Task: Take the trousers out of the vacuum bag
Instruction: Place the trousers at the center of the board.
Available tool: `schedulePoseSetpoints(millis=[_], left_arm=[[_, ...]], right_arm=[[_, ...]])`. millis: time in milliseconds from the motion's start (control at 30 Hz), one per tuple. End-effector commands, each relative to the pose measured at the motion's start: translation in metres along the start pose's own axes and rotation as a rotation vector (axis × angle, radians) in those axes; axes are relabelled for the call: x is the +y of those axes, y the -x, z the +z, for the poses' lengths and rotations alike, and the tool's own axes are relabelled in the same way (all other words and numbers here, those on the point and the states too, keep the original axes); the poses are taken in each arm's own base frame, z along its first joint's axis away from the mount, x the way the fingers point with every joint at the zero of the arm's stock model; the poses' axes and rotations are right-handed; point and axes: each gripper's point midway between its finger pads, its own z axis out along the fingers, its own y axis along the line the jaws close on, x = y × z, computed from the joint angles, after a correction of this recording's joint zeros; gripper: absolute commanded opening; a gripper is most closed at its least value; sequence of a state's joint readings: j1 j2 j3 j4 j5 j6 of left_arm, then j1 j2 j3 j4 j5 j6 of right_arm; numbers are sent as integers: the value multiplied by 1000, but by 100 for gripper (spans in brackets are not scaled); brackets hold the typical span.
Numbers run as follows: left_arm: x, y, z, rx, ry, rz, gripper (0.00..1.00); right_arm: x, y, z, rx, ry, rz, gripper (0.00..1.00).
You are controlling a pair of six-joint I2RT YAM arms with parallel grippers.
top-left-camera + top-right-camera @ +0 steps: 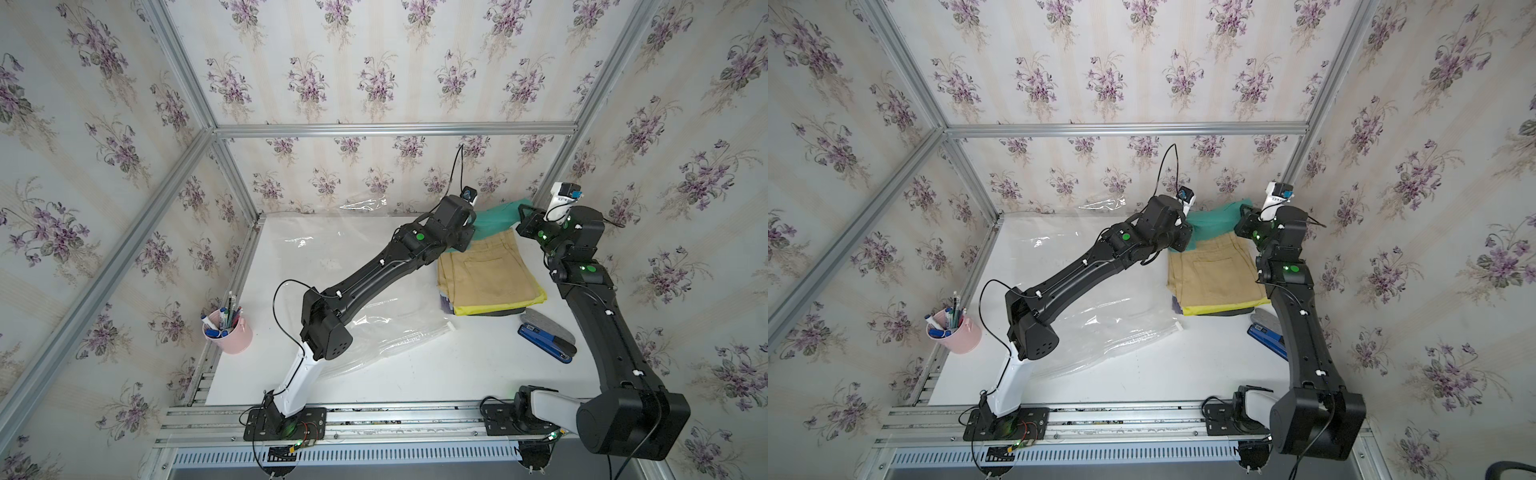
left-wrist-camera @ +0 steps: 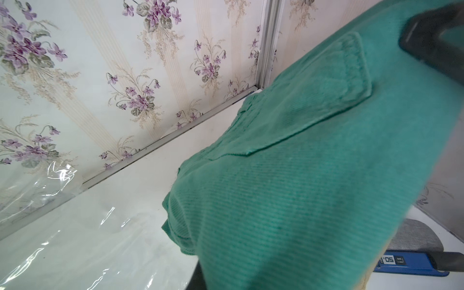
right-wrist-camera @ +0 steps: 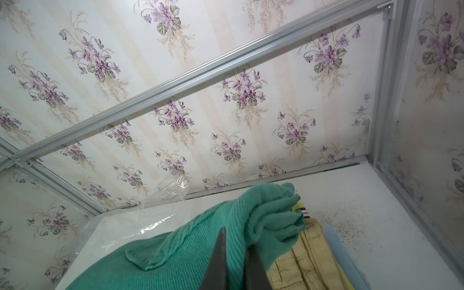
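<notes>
The tan trousers lie flat on top of the stack, so my right gripper should next move back and down to their corner by the grey pad (image 1: 533, 296) and release the cloth.
Both grippers hold the teal green trousers (image 1: 496, 218) up off the table at the back right. My left gripper (image 1: 465, 243) is shut on one end; in the left wrist view the teal cloth (image 2: 301, 175) covers its jaws. My right gripper (image 3: 236, 238) is shut on the bunched other end (image 3: 271, 216). Below lies a stack with tan trousers (image 1: 486, 270) on top, yellow-green trousers (image 1: 498, 308) under them and a purple edge (image 1: 445, 305). The see-through vacuum bag (image 1: 332, 257) lies flat over the left and middle of the table, its white slider (image 1: 451, 327) near the stack.
A pink cup of pens (image 1: 228, 330) stands at the table's left edge. A blue stapler (image 1: 544, 338) and a grey pad (image 1: 548, 326) lie in front of the stack, by the right arm. Papered walls and metal frame rails close in the back and sides.
</notes>
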State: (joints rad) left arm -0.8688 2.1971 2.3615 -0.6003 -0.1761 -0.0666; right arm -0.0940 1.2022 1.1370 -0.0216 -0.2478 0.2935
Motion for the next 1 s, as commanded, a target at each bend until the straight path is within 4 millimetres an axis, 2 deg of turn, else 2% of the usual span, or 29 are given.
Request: schedulePoseSetpoints(millis=[0, 233, 433, 600, 733, 867, 967], left_arm=[[-3, -2, -4, -5, 12, -26, 7], [-26, -42, 1, 80, -18, 5, 10], [-49, -80, 2, 170, -54, 74, 20], [-55, -103, -1, 236, -56, 138, 28], [-58, -122, -4, 285, -69, 160, 40], [-61, -144, -7, 342, -95, 117, 59], [-66, -156, -10, 373, -130, 70, 69]], right_arm=[[-7, 21, -11, -105, -30, 30, 0], [-27, -7, -28, -59, -88, 85, 0], [-48, -44, -41, 5, -159, 161, 0], [-71, -73, -56, 51, -263, 228, 0], [-87, -98, -66, 85, -319, 279, 0], [-98, -132, -69, 133, -348, 334, 0], [-107, -158, -71, 162, -382, 391, 0]])
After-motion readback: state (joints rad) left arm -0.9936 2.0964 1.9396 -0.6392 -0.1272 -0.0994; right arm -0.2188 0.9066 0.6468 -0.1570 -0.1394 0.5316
